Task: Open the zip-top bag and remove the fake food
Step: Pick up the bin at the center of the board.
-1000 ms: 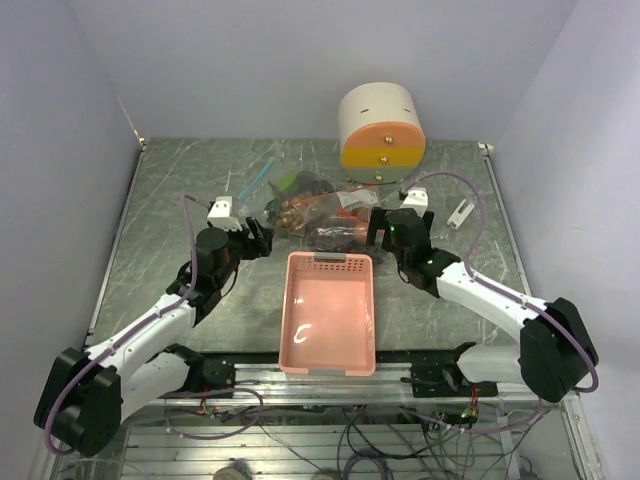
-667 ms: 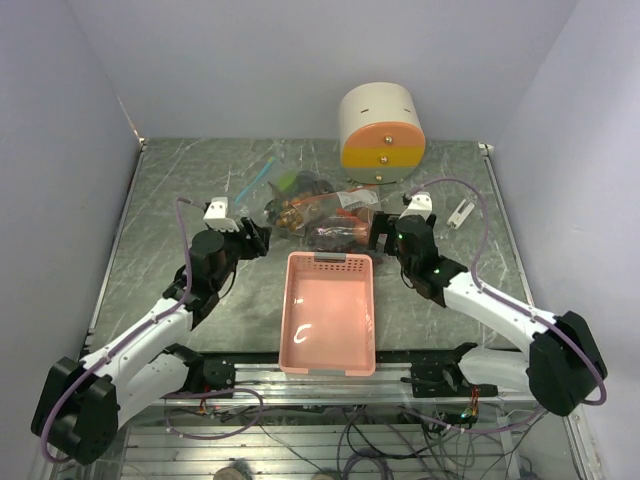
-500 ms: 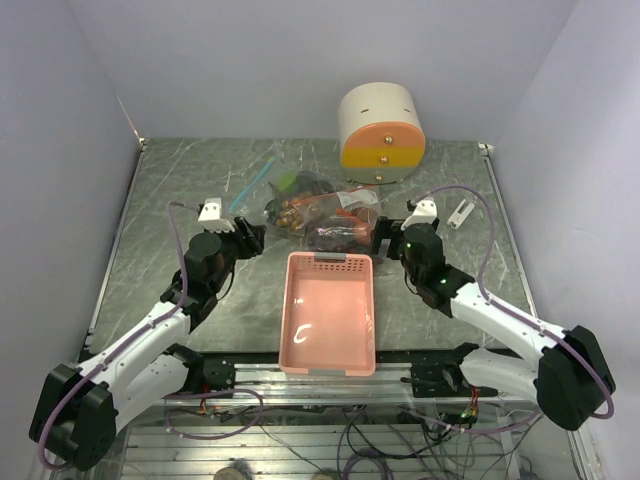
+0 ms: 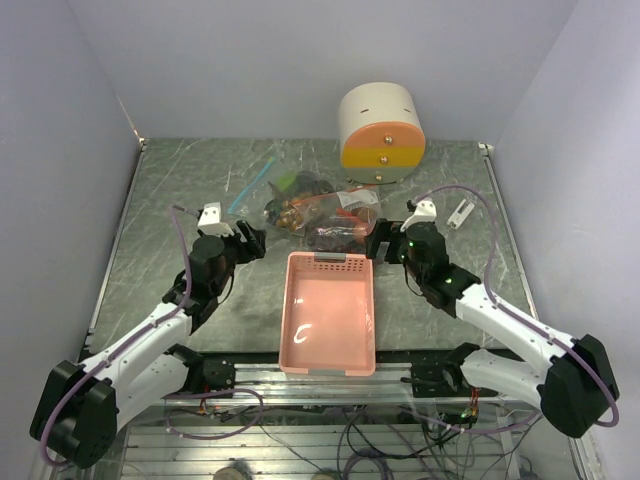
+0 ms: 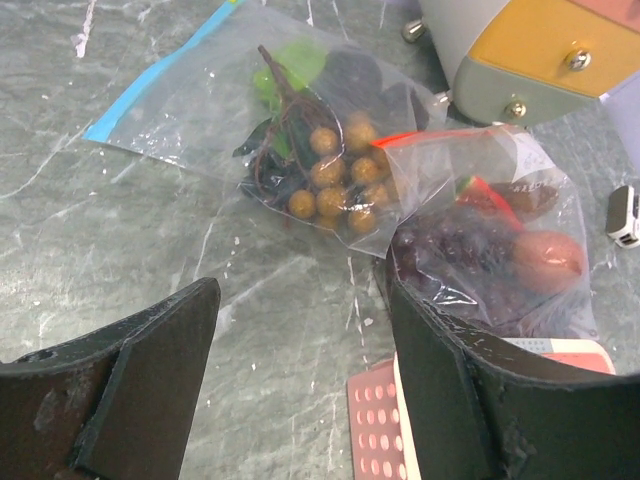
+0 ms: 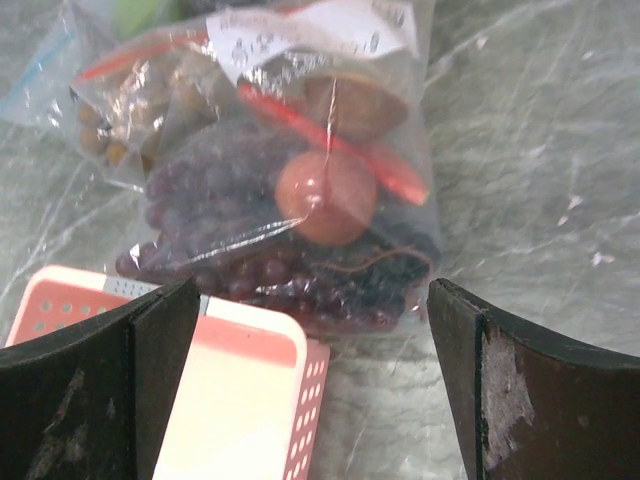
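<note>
My right gripper should move back and down next, with its open fingers astride the basket's nearest side rim [image 4: 373, 285]. That thin edge is below and back from the gripper.
Two clear zip-top bags [image 4: 318, 213] of fake food lie together behind the pink basket [image 4: 329, 312]. In the left wrist view, the blue-zipped bag [image 5: 190, 110] holds a tan-brown grape bunch [image 5: 335, 182] and a green piece [image 5: 292, 68]. The red-zipped bag [image 5: 500, 190] holds dark purple grapes [image 5: 452, 250] and a reddish-orange fruit [image 5: 548, 258]. In the right wrist view, the fruit [image 6: 325, 196] rests on the purple grapes [image 6: 250, 262]. My left gripper [image 4: 252, 240] is open and empty, left of the bags. My right gripper [image 4: 380, 244] is open and empty, right of them.
A cream cylinder unit with orange and yellow drawer fronts [image 4: 381, 127] stands at the back behind the bags. A small white clip [image 4: 459, 212] lies at the right. The basket's far rim [image 6: 230, 335] lies just under the red-zipped bag. Walls enclose the table.
My right gripper has drawn back from the bags toward the near side. My left gripper has shifted slightly left and toward the near side. The bags have not moved.
</note>
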Tool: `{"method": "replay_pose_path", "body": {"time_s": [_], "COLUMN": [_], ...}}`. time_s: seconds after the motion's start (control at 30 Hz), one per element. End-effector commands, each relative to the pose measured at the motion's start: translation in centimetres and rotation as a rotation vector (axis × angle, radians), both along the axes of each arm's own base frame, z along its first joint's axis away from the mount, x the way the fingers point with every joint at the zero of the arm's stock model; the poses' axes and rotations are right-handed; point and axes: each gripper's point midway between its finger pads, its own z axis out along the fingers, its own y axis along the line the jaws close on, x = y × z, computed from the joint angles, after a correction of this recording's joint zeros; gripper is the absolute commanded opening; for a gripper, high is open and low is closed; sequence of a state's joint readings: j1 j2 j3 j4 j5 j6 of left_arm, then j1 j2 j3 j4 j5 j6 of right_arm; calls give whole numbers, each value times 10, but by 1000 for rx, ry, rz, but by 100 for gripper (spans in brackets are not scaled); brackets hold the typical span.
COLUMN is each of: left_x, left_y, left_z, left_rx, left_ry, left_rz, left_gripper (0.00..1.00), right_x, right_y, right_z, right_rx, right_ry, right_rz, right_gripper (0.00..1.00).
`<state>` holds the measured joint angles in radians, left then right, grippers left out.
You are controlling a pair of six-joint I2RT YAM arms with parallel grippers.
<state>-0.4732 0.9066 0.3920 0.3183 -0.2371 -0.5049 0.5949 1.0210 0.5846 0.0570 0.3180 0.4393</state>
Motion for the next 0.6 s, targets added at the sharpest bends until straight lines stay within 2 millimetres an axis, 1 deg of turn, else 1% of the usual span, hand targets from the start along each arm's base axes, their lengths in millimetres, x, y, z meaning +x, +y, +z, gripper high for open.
{"method": "replay_pose_path", "body": {"time_s": [0.0, 0.1, 0.17, 0.23, 0.37, 0.43, 0.57], "left_x": [4, 4, 3, 2, 2, 2, 3], "left_y": [-3, -2, -1, -1, -2, -4, -5], "left_z": [12, 15, 16, 18, 17, 17, 16], "left_rx": [-3, -5, -5, -7, -6, -6, -4], "left_ry": [-17, -20, -24, -32, -27, -23, -17], "left_rz": [-3, 1, 5, 2, -5, -10, -16], "left_gripper": [80, 79, 79, 79, 78, 78, 78], "right_x": [-18, -26, -30, -35, -45, -50, -60], "right_y": [19, 27, 29, 30, 35, 38, 45], "right_z": [-31, -49, -56, -62, -67, -68, -73], "right_rx": [35, 43, 43, 38, 29, 26, 0], "right_ry": [191, 259, 284, 301, 319, 325, 338], "right_rz": [77, 112, 120, 123, 139, 143, 152], "right_gripper": [95, 86, 79, 71, 57, 54, 54]}}
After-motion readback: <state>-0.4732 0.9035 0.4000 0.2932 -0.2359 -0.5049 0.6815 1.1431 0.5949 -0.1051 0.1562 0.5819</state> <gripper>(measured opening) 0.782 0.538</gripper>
